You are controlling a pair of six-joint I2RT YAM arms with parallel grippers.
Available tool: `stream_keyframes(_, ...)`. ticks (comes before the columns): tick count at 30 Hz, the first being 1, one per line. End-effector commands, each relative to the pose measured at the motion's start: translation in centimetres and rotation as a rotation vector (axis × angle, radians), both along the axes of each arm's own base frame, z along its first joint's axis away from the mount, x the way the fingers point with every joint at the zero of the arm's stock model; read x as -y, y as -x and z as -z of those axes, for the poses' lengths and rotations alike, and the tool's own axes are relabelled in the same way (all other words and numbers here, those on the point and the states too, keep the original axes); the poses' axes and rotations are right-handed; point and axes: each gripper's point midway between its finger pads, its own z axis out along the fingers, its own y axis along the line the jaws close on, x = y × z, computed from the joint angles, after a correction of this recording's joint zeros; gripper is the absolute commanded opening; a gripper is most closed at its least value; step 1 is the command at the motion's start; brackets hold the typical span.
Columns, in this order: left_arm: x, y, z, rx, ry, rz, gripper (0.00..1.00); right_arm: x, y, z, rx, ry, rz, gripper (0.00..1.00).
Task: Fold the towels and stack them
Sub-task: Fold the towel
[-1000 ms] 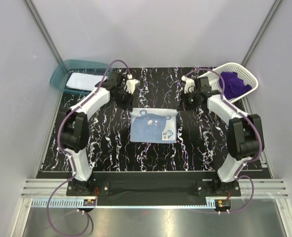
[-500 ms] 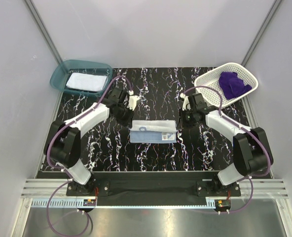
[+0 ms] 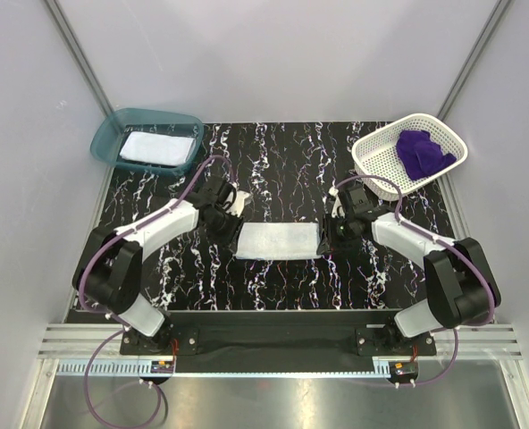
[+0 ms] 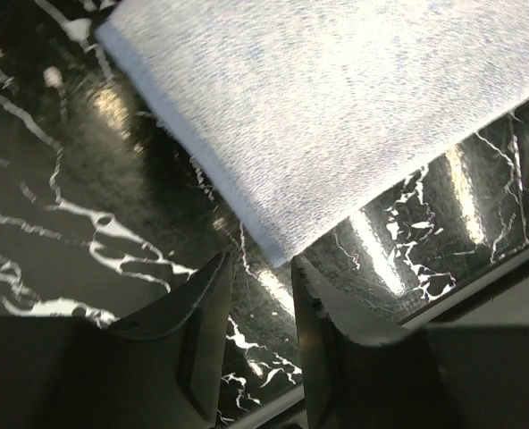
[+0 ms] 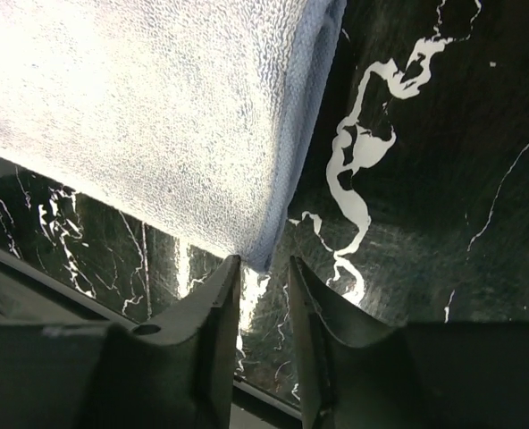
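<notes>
My left gripper has its empty fingers at the towel's near corner. Next, it will turn, move outward along the towel's short end and go down onto the middle of the blue hem.
The light blue towel (image 3: 278,240) lies folded in half at the table's middle, pale side up, bear print hidden. My left gripper (image 3: 233,233) is at its near left corner. In the left wrist view the jaws (image 4: 260,265) stand a little apart, with bare table between them and the towel corner (image 4: 278,246) just past the tips. My right gripper (image 3: 328,234) is at the near right corner; its jaws (image 5: 264,265) are likewise a little apart and empty, the towel edge (image 5: 269,241) at their tips. The white towel (image 3: 157,146) lies in the teal bin. The purple towel (image 3: 423,152) lies crumpled in the mesh basket.
The teal bin (image 3: 108,136) stands at the back left corner and the white mesh basket (image 3: 372,154) at the back right. The black marbled table (image 3: 282,165) runs between them. Grey walls close in both sides and the back.
Both grippers carried the towel's far edge toward the near edge, folding it in half over the bear print. The jaws now stand apart at the near corners.
</notes>
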Motion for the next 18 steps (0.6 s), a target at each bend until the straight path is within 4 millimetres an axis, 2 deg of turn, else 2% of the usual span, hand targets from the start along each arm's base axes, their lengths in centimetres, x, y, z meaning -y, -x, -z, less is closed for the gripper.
stream_keyframes(1,-0.4,-0.8,-2.3,0.081,-0.026,-0.101,0.38,-0.9,-0.6,-2.7,0.046,-0.043,0.023,0.36)
stream_keyframes(3,-0.2,-1.4,-3.1,0.108,-0.03,-0.147,0.39,-0.8,-0.9,-3.6,0.048,-0.043,0.055,0.35)
stream_keyframes(6,2.1,-2.0,-4.3,0.114,0.103,-0.201,0.4,-1.1,-1.4,-4.2,0.04,-0.059,0.102,0.32)
stream_keyframes(8,2.9,-1.9,-4.2,0.105,0.152,-0.212,0.4,-1.9,-1.7,-4.7,0.039,-0.108,0.106,0.29)
stream_keyframes(10,3.2,-1.9,-3.0,0.082,0.169,-0.258,0.39,-2.3,-1.4,-4.1,0.021,-0.133,0.113,0.28)
stream_keyframes(11,3.1,-1.8,-2.0,0.06,0.158,-0.272,0.39,-2.7,-1.8,-4.2,0.04,-0.161,0.121,0.28)
stream_keyframes(12,2.7,-1.5,-0.9,0.048,0.133,-0.291,0.38,-2.5,-1.4,-2.9,0.019,-0.151,0.131,0.28)
stream_keyframes(15,2.3,-1.5,1.4,0.015,0.097,-0.344,0.38,-1.8,-1.4,-0.8,0.009,-0.109,0.162,0.26)
stream_keyframes(18,2.1,-1.3,2.4,-0.01,0.073,-0.361,0.38,-1.2,-1.6,0.3,0.003,-0.069,0.177,0.25)
